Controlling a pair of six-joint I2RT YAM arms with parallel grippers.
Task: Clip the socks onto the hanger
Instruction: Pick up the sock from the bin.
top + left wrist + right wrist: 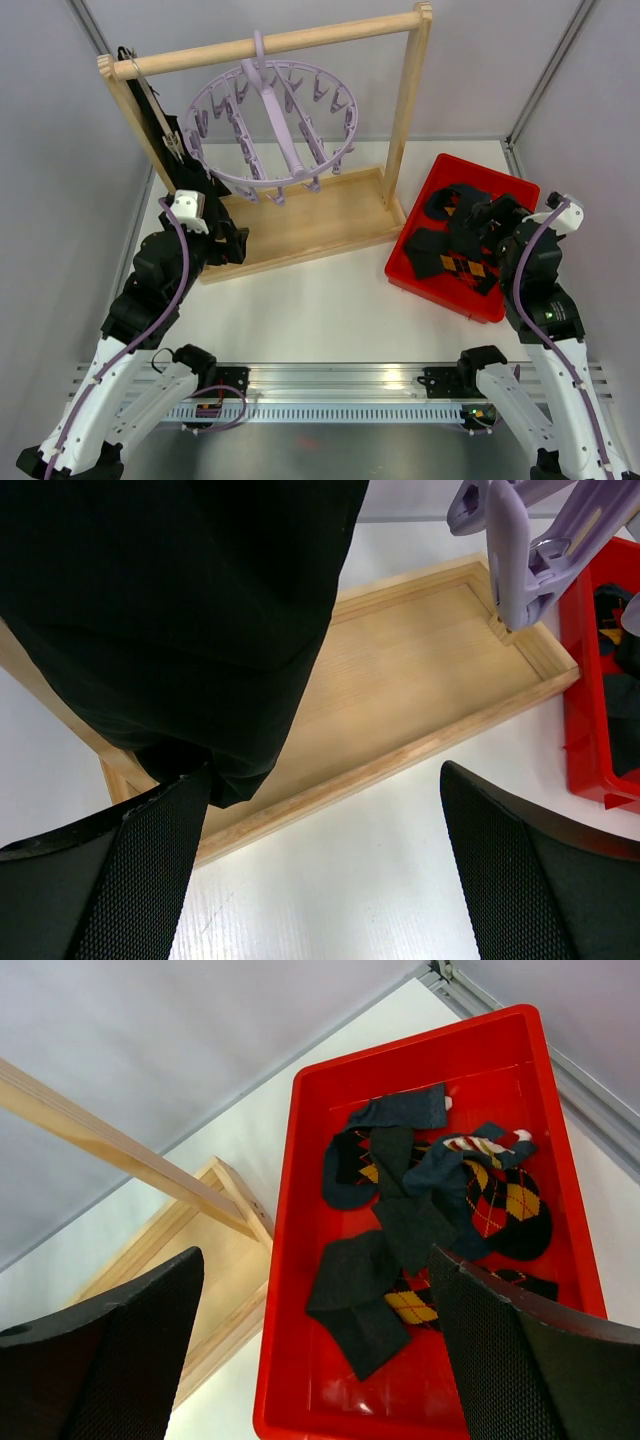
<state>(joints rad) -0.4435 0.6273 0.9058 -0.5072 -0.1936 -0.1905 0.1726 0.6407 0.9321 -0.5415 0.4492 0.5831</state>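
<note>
My right gripper moves down into the red bin and onto that sock's near end [466, 241] [416, 1235] next, since a plain dark sock lies uppermost across the argyle ones.
The pale-lilac round hanger [270, 130] hangs by its hook from the wooden rail, and one of its clips [515, 560] shows in the left wrist view. A large black garment on its own hanger [180, 630] hangs at the round hanger's left side [160, 125]. Its lower end is just above my left fingertip. My left gripper [325, 780] is open and holds nothing, high up near the front edge of the wooden base [228, 243]. Several socks [410, 1190], plain dark and argyle, lie in a red bin [280, 1260]. My right gripper [315, 1260] is open and empty above that bin [490, 225].
The wooden rail frame [300, 40] stands at the back on a shallow wooden base tray [310, 215], also in the left wrist view [420, 670]. The red bin [400, 262] lies to its right. Grey walls close in both sides and the back.
</note>
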